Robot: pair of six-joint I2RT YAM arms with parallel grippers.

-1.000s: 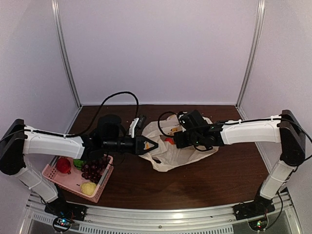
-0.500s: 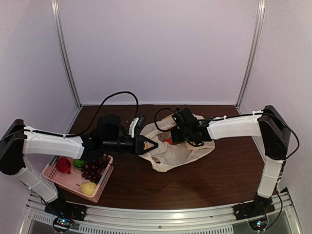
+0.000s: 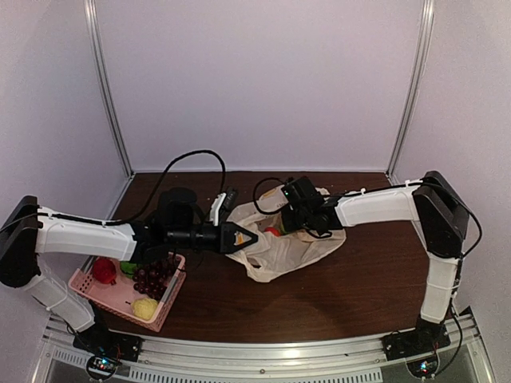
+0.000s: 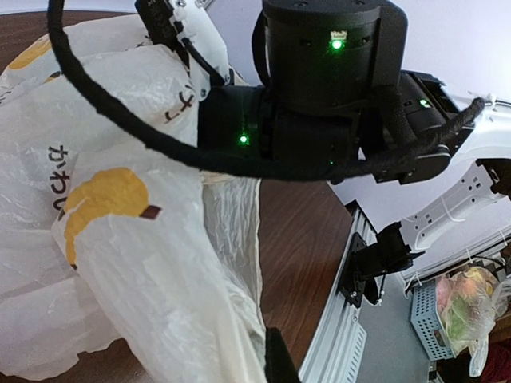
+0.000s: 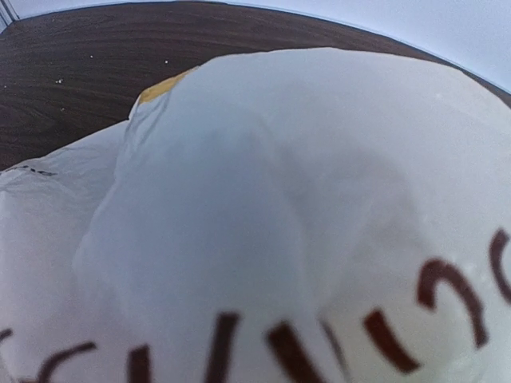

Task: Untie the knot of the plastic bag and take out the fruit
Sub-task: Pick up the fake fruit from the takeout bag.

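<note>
Next, my right gripper lifts up to the bag's opening and releases there, since that opening lies above its hidden fingers, toward my left gripper.
The pale plastic bag lies crumpled at the table's middle with its mouth open upward and toward my left gripper; the knot is out of view. My left gripper is shut on the bag's left edge, and the thin plastic runs down to its dark fingertip. My right gripper reaches into the bag's mouth from the right, beside a small red fruit; its fingers are hidden. The right wrist view shows mostly bag plastic with dark print. Other fruit lies in the basket: a red apple, grapes and a yellow pear.
A pink perforated basket stands at the near left beside my left arm. A black cable loops behind the left wrist. The right arm's black wrist looms over the bag. An aluminium rail edges the near side.
My right gripper has pushed left into the bag's mouth while that arm's elbow moved left, in toward the bag. The left gripper has kept its hold in the same place.
</note>
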